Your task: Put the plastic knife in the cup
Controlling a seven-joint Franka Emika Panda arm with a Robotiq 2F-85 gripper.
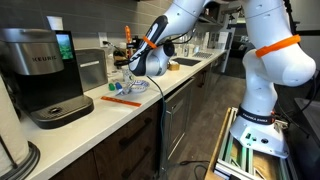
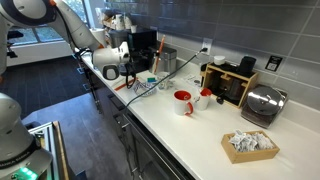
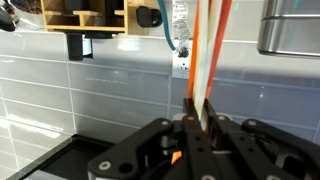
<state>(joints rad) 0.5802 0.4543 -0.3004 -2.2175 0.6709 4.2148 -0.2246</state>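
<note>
The cup is below and outward of my gripper, so I will next ease outward and slightly down over the clear cup (image 1: 127, 72) to release the plastic knife.
My gripper (image 3: 198, 106) is shut on the plastic knife (image 3: 204, 55), a slim orange strip that runs from between the fingers to the top of the wrist view. In both exterior views the gripper (image 1: 143, 68) (image 2: 118, 70) hangs over the counter beside the coffee machine. The clear cup (image 1: 127, 72) stands just below it and is faint in that view. Another orange utensil (image 1: 122, 99) lies flat on the counter with a teal piece (image 1: 112, 90) next to it.
A black coffee machine (image 1: 40, 70) stands on the white counter (image 1: 100, 115). Farther along are a red mug (image 2: 183, 102), a wooden rack (image 2: 232, 82), a glass canister of coffee beans (image 2: 262, 104) and a small box of packets (image 2: 248, 145). Cables lie near the cup.
</note>
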